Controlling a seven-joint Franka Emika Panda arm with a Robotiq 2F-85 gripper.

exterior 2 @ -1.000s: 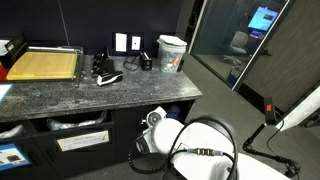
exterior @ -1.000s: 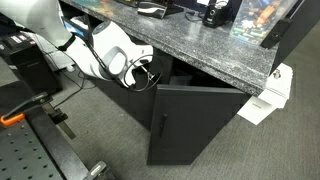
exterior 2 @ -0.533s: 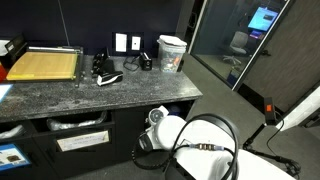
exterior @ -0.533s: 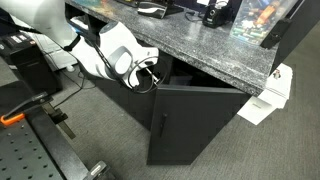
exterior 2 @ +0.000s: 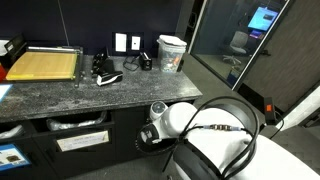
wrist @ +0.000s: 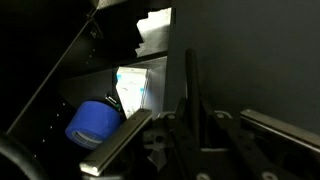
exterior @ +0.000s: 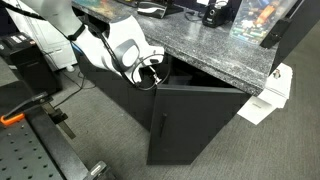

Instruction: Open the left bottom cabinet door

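Note:
My gripper pulls the slightly ajar door away from the counter over the open floor between my gripper and the black table next, then releases it.
The left bottom cabinet door (exterior: 200, 125) is a tall matte-black panel under the stone counter. It stands slightly ajar, its free edge swung out, with a slim vertical bar handle (exterior: 163, 125) near that edge. My gripper (exterior: 152, 80) sits at the door's top free corner. In the wrist view the gripper (wrist: 190, 118) is shut on the door's thin edge (wrist: 190, 75), which runs straight up between the two fingers. In the exterior view from the front, the arm's white bulk hides most of the gripper (exterior 2: 148, 137), and the dark door panel shows to its left below the counter.
The granite counter (exterior: 200, 50) overhangs the door. Inside the cabinet lie a blue round item (wrist: 95, 122) and white packets (wrist: 140, 88). A white box (exterior: 272, 95) sits on the floor past the counter's end. White-fronted compartments (exterior 2: 80, 140) are beside the cabinet.
The gripper slid right along the counter front to the door's top corner and its jaws closed on the edge. The door itself has not visibly swung.

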